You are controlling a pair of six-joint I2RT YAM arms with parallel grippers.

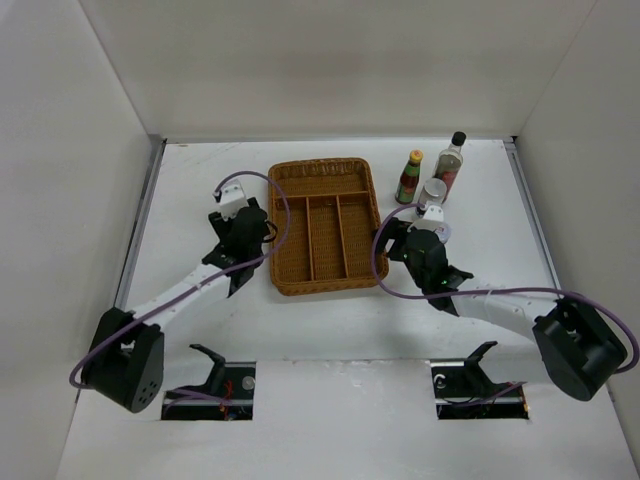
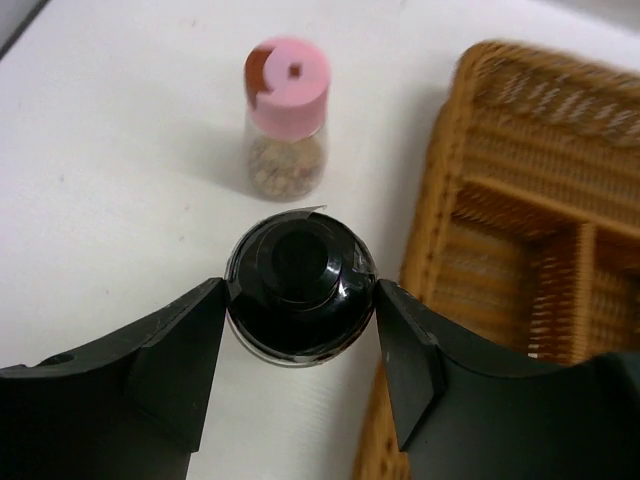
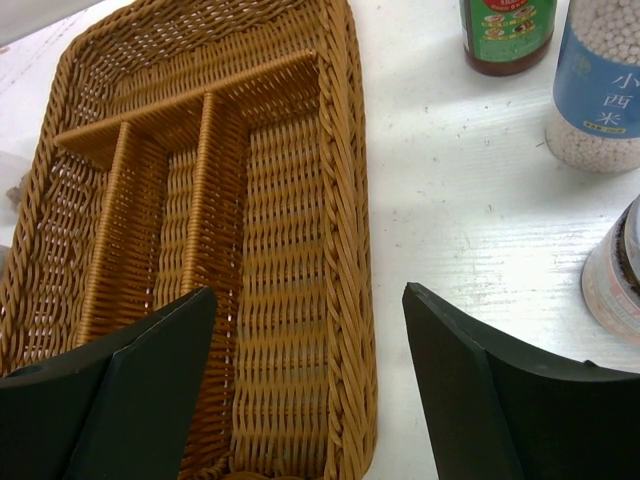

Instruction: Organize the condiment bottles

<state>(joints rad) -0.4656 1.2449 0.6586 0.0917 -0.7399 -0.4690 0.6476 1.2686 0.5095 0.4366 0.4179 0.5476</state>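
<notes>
My left gripper lifts over the tray's rim next, lowers and releases the bottle, since the tray's empty far compartment lies outward, toward the right in the top view.
My left gripper is shut on a black-capped bottle that is held above the table, one finger against each side. Just beyond it stands a pink-capped bottle. In the top view the left gripper hides both bottles. My right gripper hangs open and empty over the right rim of the wicker tray; the top view has it at the tray's right side. A yellow-capped green bottle, a tall clear black-capped bottle and a short jar stand right of the tray.
The brown wicker tray lies mid-table between the arms, its compartments holding nothing. White walls enclose the table on three sides. In the left wrist view the tray's rim is close to the right of the held bottle.
</notes>
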